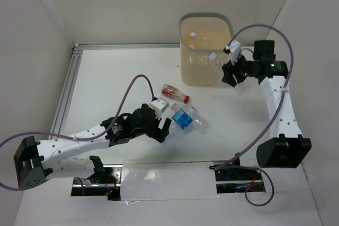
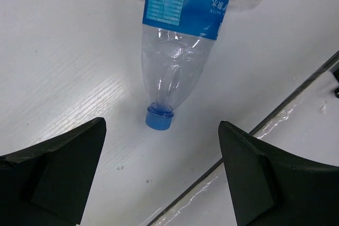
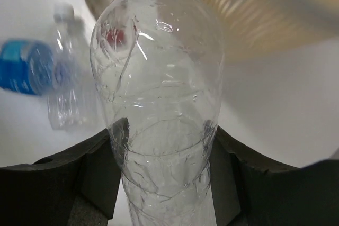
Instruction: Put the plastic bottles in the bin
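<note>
My right gripper should next lift the clear bottle over the bin's rim, left in the top view, and let go, because the bin's opening [image 1: 206,31] is above and outward of my right gripper.
My right gripper [image 1: 233,72] is shut on a clear plastic bottle [image 3: 159,78], with a finger pressed on each side of its body, held off the table just right of the bin [image 1: 183,25]. The beige bin [image 3: 254,9] has bottles [image 1: 194,35] inside. A blue-labelled bottle [image 1: 183,118] lies on the table, its blue cap [image 2: 159,117] pointing at my left gripper [image 2: 161,141]. That gripper [image 1: 161,130] stands open just short of the cap, with nothing between its fingers. A second clear bottle [image 1: 197,121] lies against the blue-labelled one. A small red-labelled bottle [image 1: 175,93] lies farther back.
An aluminium rail [image 1: 66,93] runs along the table's left side, with white walls all round. A taped strip [image 1: 169,181] lies between the arm bases at the near edge. A dark seam [image 2: 296,93] crosses the table close to the left gripper.
</note>
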`<state>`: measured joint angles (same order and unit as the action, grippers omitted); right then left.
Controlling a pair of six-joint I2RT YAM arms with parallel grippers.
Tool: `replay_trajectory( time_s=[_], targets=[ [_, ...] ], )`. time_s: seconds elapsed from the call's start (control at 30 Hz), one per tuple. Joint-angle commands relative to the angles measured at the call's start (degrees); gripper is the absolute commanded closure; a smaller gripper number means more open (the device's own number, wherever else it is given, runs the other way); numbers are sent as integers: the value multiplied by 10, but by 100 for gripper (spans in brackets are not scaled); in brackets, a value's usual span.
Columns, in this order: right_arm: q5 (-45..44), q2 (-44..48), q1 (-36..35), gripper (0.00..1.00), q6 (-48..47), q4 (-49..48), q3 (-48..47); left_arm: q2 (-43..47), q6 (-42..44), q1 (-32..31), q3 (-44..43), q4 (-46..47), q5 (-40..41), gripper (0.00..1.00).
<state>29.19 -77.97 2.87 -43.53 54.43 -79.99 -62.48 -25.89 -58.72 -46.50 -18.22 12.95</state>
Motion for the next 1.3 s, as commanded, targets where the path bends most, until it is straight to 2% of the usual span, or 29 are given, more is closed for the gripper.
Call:
replay_trajectory(
  time_s=[0.0, 0.13, 0.23, 0.27, 0.3, 0.5, 0.63, 0.7, 0.77, 0.83, 0.87, 1.1, 1.2, 1.27],
  targets=[
    [117, -7, -5, 54, 8, 71, -144, -33, 13, -16, -13, 22, 23, 0],
    [142, -32, -5, 54, 86, 7, -241, -64, 26, -32, -18, 46, 29, 0],
    [142, -44, 0, 53, 185, -132, -256, -77, 26, -37, -3, 67, 17, 0],
    [128, -44, -5, 53, 209, -210, -256, -77, 26, -37, -3, 79, 11, 0],
    [116, -52, -23, 53, 227, -243, -250, -84, 26, -37, 4, 79, 11, 0],
    [19, -135, -87, 50, 259, -341, -290, -103, 15, -47, 4, 99, 16, 0],
    [-2, -195, -93, 50, 272, -356, -322, -132, 15, -60, -2, 93, 29, 0],
    [-12, -223, -93, 44, 272, -356, -341, -145, 15, -65, -2, 93, 44, 0],
    [-22, -235, -93, 28, 262, -348, -341, -153, 8, -71, -2, 99, 56, 0],
    [-43, -242, -93, 3, 262, -348, -341, -160, 2, -71, -2, 107, 63, 0],
    [-43, -249, -88, 0, 262, -342, -341, -169, 2, -71, -2, 114, 68, 0],
    [5, -242, -26, 0, 327, -308, -415, -210, 8, -71, -26, 139, 91, 0],
    [45, -224, 31, 3, 366, -263, -431, -245, 15, -71, -46, 139, 117, 0],
    [115, -204, 90, 7, 375, -226, -401, -274, 21, -71, -61, 144, 128, 0]
  ],
)
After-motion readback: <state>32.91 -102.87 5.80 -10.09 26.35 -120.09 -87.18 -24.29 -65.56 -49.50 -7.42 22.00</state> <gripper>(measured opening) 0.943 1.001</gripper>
